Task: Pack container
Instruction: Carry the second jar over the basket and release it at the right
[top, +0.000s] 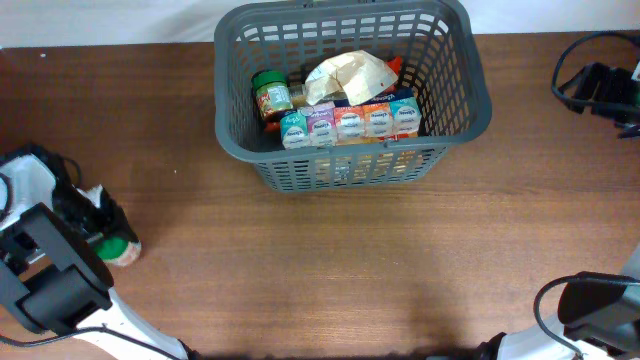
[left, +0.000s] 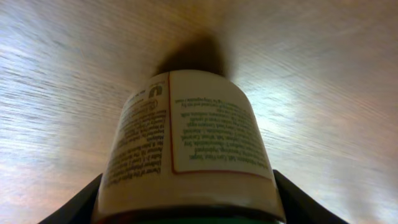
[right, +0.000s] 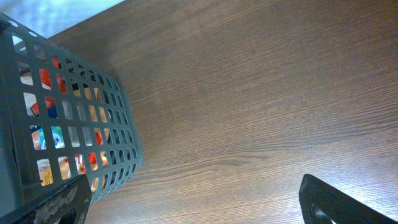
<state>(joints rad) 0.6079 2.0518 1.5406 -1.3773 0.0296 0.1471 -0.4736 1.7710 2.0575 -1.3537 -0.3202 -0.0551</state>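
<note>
My left gripper is to go up and across the basket's rim next, then down into the basket to release. The basket's free corner is past the cartons, to the gripper's right in the overhead view.
The container, a dark grey lattice basket (top: 455, 110), stands at the back middle of the table; its wall also shows at the left of the right wrist view (right: 68, 130). Inside are a green-lidded jar (top: 271, 96), a crumpled pale bag (top: 348, 78) and a row of small cartons (top: 350, 122). At the far left, a second jar (top: 120, 248) with a cream printed label (left: 186, 137) is held up off the wood, and my left gripper (left: 186, 214) is shut on it, a dark finger pressed on each side. My right gripper (right: 199, 208) is open over bare wood beside the basket.
Black cables and hardware (top: 600, 85) sit at the back right corner. My right arm's base (top: 595, 310) occupies the front right, my left arm's body (top: 50, 280) the front left. Brown wood table (top: 330, 260) stretches between basket and front edge.
</note>
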